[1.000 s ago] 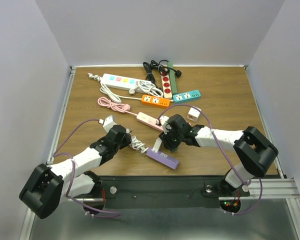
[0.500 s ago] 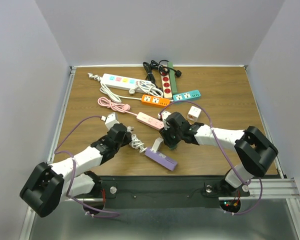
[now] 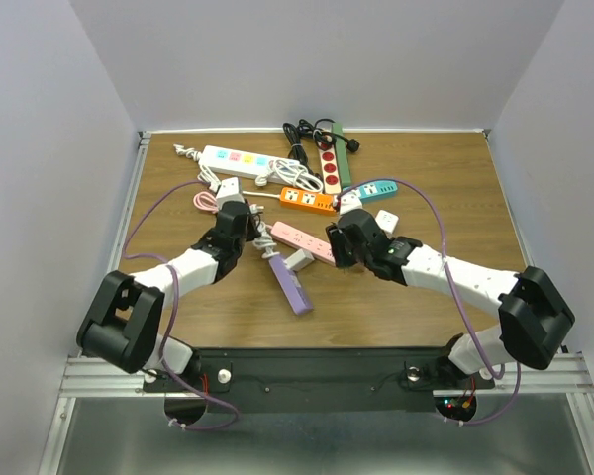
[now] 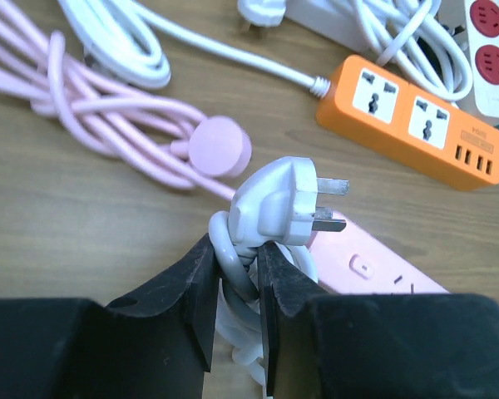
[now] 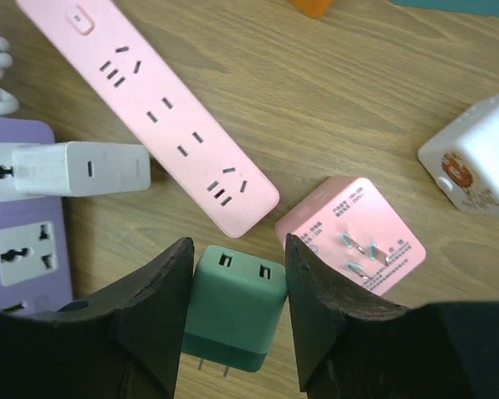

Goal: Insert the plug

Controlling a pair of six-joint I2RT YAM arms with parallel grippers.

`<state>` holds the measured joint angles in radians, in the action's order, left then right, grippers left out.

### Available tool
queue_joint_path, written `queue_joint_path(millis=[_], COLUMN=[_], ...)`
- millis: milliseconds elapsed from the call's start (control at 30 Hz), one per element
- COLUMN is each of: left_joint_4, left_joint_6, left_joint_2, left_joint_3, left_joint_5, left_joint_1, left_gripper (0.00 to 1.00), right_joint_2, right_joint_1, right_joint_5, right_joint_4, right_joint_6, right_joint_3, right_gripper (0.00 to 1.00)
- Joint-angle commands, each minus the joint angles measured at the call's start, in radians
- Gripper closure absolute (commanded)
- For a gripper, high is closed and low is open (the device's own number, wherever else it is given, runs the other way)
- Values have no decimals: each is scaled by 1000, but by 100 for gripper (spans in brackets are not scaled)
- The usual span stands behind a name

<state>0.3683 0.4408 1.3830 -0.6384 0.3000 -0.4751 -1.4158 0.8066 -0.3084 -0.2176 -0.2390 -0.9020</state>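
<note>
Next, my right gripper will lift over the pink power strip [image 3: 302, 240] [image 5: 160, 118] to my left gripper and release the adapter, as that gripper stands to the power strip's left in the top view.
My left gripper [image 4: 237, 249] is shut on the neck and looped cord of a white three-pin plug [image 4: 279, 199], held just above the near end of the pink power strip [image 4: 374, 266], pins pointing right. From above, the left gripper [image 3: 246, 236] sits left of that pink strip [image 3: 302, 240]. The plug's cord runs to the purple strip [image 3: 292, 285]. My right gripper [image 5: 237, 249] is shut on a green USB adapter [image 5: 233, 307] by the pink strip's other end [image 5: 233, 191]; seen from above, the right gripper [image 3: 339, 247] is there too.
A white adapter [image 5: 79, 169] sits in the purple strip [image 5: 21, 249]. A pink cube adapter [image 5: 358, 229] and a white cube [image 5: 482, 154] lie right of my right fingers. Orange [image 3: 307, 201], white [image 3: 236, 160], red-socket [image 3: 329, 163] and teal [image 3: 369, 189] strips and a coiled pink cord [image 4: 108, 116] crowd the back.
The left arm swung back and toward the middle with the white plug, dragging the purple strip round. The right gripper moved back from the purple strip to the pink strip's end.
</note>
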Motion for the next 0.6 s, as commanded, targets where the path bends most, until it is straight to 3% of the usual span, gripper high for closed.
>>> queue_joint_path(millis=[0,33,133,200,367,567], left_joint_4=[141,138,136,126,81,288], left_joint_6=[-122,-123,-134,-142,-105,47], left_joint_2=[25,21,-31,-87,-232,-446], left_joint_3=[-115,-133,-141,-141,-89,147], left_joint_5=[-27,-27,-18,7,13,-241], left_joint_1=[7,7,7,7,6,-66], left_gripper=[95,70,29,19,12,15], right_joint_2=[43,43,38,25,-24,-37], right_joint_1=[6,6,6,6,3,0], right_joint_5=[-112,-126,-150,-158,-150,-78], right_joint_4=[0,1,7,9,15,84], right_joint_6=[-98,-115,-129,-131,-154,-229], right_joint_3=[-61,-69,-107,-132,-233,-291], right_gripper=[99,100,100,100,99,100])
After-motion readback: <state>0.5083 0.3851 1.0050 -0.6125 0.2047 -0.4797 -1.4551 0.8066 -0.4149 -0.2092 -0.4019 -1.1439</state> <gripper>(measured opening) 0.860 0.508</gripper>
